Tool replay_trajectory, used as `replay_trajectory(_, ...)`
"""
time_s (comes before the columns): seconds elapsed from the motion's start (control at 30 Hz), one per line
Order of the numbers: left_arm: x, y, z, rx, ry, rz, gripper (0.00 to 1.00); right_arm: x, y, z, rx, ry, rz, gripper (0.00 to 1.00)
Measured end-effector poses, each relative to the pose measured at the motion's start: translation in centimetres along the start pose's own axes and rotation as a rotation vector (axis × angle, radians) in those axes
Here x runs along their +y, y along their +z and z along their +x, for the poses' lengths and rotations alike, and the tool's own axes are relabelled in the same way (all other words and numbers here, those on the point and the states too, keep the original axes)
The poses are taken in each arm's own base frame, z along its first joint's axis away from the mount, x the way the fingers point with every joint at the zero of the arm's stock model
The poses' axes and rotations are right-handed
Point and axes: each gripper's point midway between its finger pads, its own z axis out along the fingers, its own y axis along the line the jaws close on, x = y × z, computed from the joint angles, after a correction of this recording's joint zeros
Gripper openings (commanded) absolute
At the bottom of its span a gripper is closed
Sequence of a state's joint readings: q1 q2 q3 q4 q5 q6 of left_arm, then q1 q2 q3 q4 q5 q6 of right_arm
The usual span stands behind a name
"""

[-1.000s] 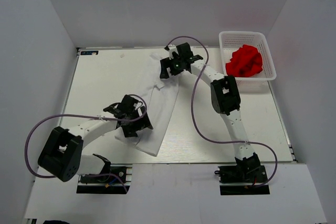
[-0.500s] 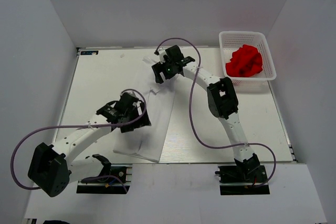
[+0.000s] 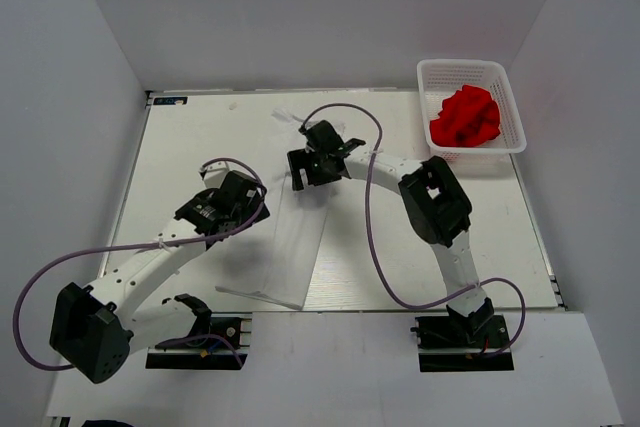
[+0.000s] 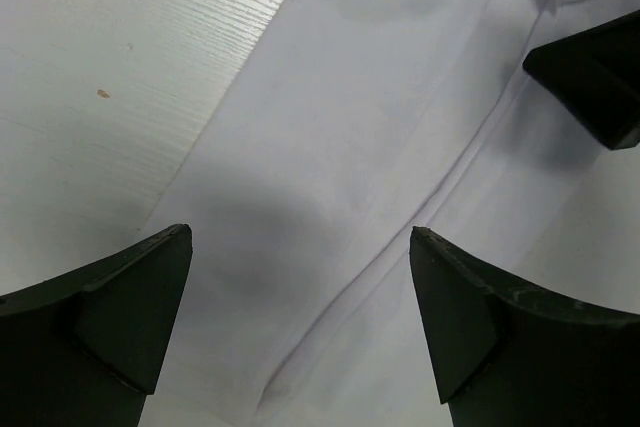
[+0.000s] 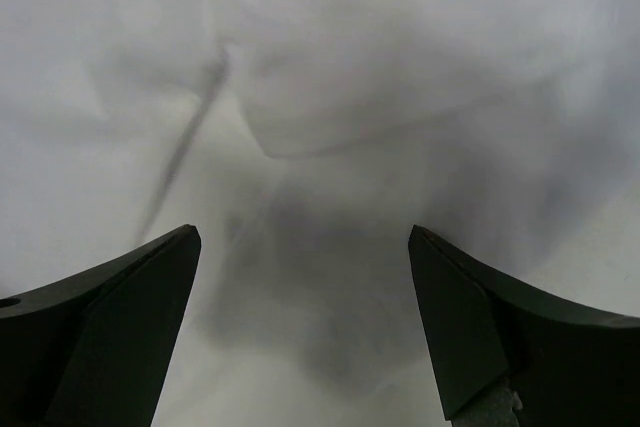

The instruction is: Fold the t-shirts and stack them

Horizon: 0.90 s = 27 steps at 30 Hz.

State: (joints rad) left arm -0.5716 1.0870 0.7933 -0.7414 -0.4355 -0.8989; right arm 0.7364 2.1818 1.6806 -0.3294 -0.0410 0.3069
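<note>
My left gripper moves back and down onto the white t-shirt's near corner farther from the basket next and closes. That t-shirt end lies clear of both grippers.
The white t-shirt (image 3: 290,247) lies on the table as a long folded strip running from far to near. My left gripper (image 3: 243,209) is open just above the strip's left edge. The left wrist view shows the cloth (image 4: 380,147) with a fold seam between its fingers (image 4: 110,317), and bare table at the upper left. My right gripper (image 3: 300,169) is open low over the strip's far part. Its wrist view shows only rumpled white cloth (image 5: 330,97) below the fingers (image 5: 500,327). The red t-shirt (image 3: 465,115) lies bunched in the white mesh basket (image 3: 512,97).
The basket stands at the table's far right corner. The right gripper's finger (image 4: 590,77) shows at the upper right of the left wrist view, close by. Purple cables loop from both arms. White walls close the table in on three sides.
My left gripper moved up and left, from the strip's near part to its left edge. My right gripper moved from the far end towards me along the strip. The shirt now lies flatter.
</note>
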Motion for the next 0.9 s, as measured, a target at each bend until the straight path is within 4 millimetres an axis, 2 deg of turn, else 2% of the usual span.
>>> replay_trajectory(0.03,0.0,0.1,0.0,-0.001,0.001,-0.003,1.0,-0.4,0.3,1.0,0.022,0.031,0.013,0.9)
replay_trajectory(0.07,0.0,0.2,0.1,0.001,0.002,-0.006,1.0,-0.6,0.4,1.2,0.016,0.059,0.018,0.9)
replay_trajectory(0.23,-0.1,0.5,0.4,0.015,0.014,-0.007,1.0,-2.3,0.4,0.3,0.001,0.15,0.076,0.9)
replay_trajectory(0.33,-0.5,0.5,0.6,0.032,0.02,0.012,1.0,-3.9,1.1,-1.2,-0.021,0.185,0.11,0.9)
replay_trajectory(0.53,-1.3,0.8,1.4,0.071,0.041,0.044,1.0,-9.2,2.4,-5.8,-0.091,0.217,0.139,0.9)
replay_trajectory(0.67,-1.5,1.6,2.7,0.136,0.089,0.039,1.0,-11.8,2.6,-8.2,-0.123,0.154,0.092,0.9)
replay_trajectory(0.77,-1.5,2.1,3.6,0.175,0.116,0.027,1.0,-12.1,2.4,-8.5,-0.124,0.101,0.064,0.9)
replay_trajectory(0.9,-2.1,2.3,4.6,0.219,0.13,0.059,1.0,-10.2,1.0,-7.9,-0.129,0.043,0.012,0.9)
